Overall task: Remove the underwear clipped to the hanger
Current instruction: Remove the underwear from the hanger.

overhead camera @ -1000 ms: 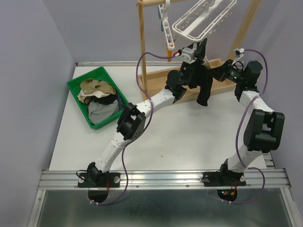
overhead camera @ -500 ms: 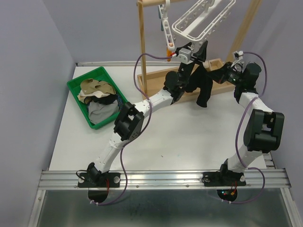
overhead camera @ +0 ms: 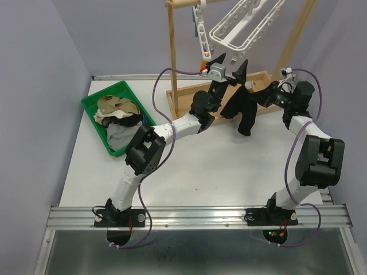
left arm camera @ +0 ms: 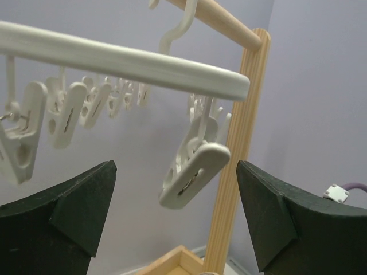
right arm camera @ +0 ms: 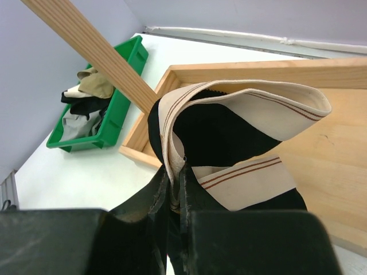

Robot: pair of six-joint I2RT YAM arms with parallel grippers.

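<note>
My left gripper needs to move back and down from the clip, turning to the black cloth below the waistband (overhead camera: 237,107), because the underwear already hangs clear of the hanger (overhead camera: 243,26).
A black underwear (overhead camera: 241,114) with a cream waistband (right arm camera: 252,109) hangs from my right gripper (overhead camera: 256,93), which is shut on the waistband (right arm camera: 175,177). It hangs over the wooden base (right arm camera: 321,149), apart from the white clip hanger (overhead camera: 243,26). My left gripper (overhead camera: 229,64) is open just under the hanger. In the left wrist view an empty white clip (left arm camera: 194,171) hangs between the wide jaws (left arm camera: 175,172), below the hanger's bar (left arm camera: 114,57). More underwear (overhead camera: 117,117) lies in the green bin.
The green bin (overhead camera: 92,109) stands at the table's left (right arm camera: 117,106). The wooden rack's post (left arm camera: 238,172) rises right beside the right gripper, and its other post (overhead camera: 172,51) stands at the left. Several empty clips (left arm camera: 69,114) hang along the hanger.
My left gripper has opened wide and moved down off the clip. The black underwear has come away from the clip and now hangs from the right gripper alone, slightly lower.
</note>
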